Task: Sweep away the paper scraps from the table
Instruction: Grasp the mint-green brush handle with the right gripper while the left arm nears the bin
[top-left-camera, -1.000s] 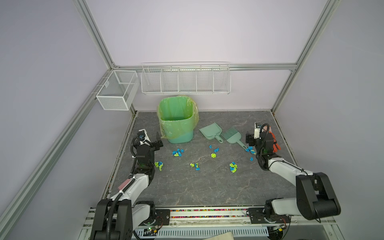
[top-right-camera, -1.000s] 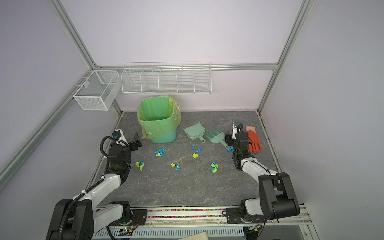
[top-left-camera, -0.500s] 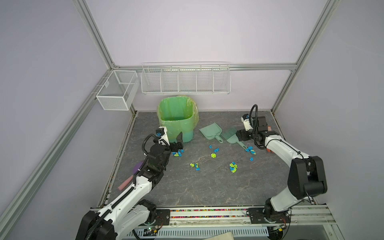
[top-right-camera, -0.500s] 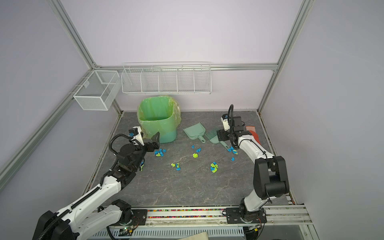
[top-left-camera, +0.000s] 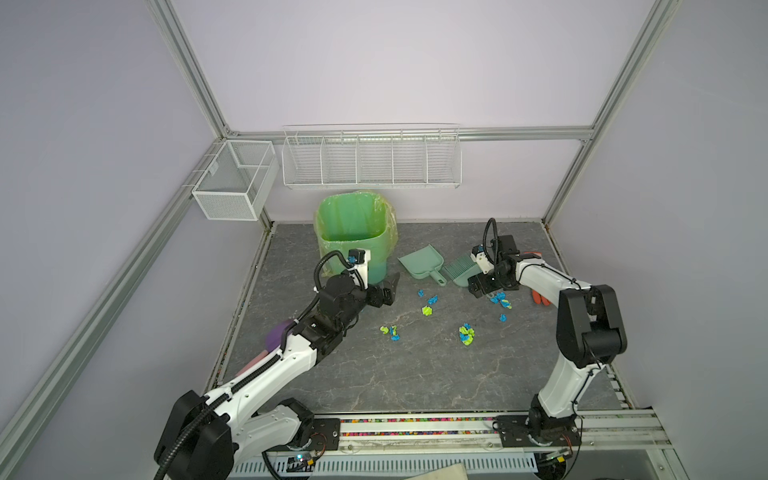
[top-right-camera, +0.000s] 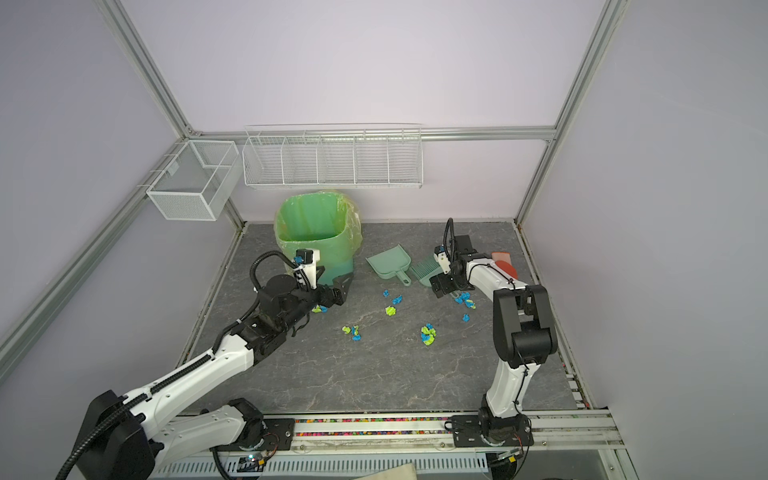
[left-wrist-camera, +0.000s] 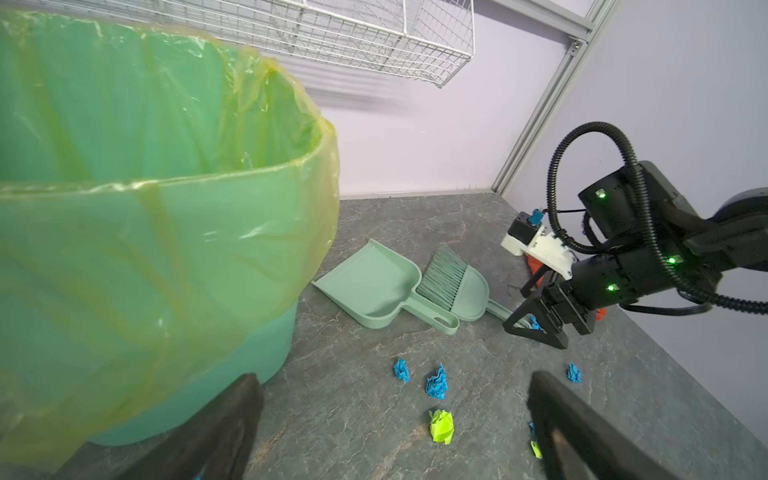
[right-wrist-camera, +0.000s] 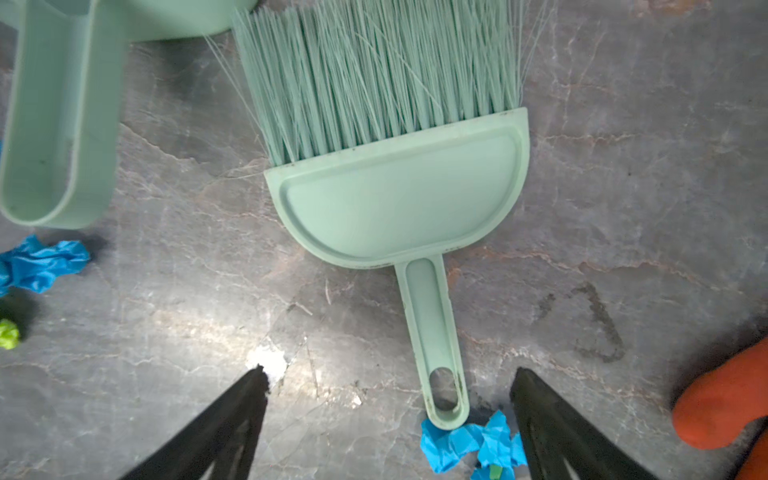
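Note:
I will lower my right gripper's open fingers toward the brush head and close them just past the handle's hole (right-wrist-camera: 436, 350), because the brush handle lies below my gripper, between its fingers.
Blue and lime-green paper scraps (top-left-camera: 466, 335) lie scattered over the middle of the dark grey table (top-left-camera: 415, 374), also seen as scraps (top-right-camera: 428, 334) in both top views. My left gripper (top-left-camera: 386, 291) is open beside the bin, high over the table, with scraps (left-wrist-camera: 440, 426) ahead of its fingers and nothing held. My right gripper (top-left-camera: 478, 286) is open just above the mint brush (right-wrist-camera: 399, 199). The end of the brush handle (right-wrist-camera: 444, 399) lies between its fingers, ungripped, next to a blue scrap (right-wrist-camera: 465, 440).
A green lined bin (top-left-camera: 353, 232) stands at the back. The mint dustpan (top-left-camera: 417, 264) lies beside the brush (top-left-camera: 459, 268). An orange glove (top-left-camera: 540, 297) lies at the right edge under my right arm. Wire baskets (top-left-camera: 370, 158) hang on the wall.
Both arms have swung in from the table's sides. The left gripper has moved right beside the bin. The right gripper has moved over the brush handle and come down.

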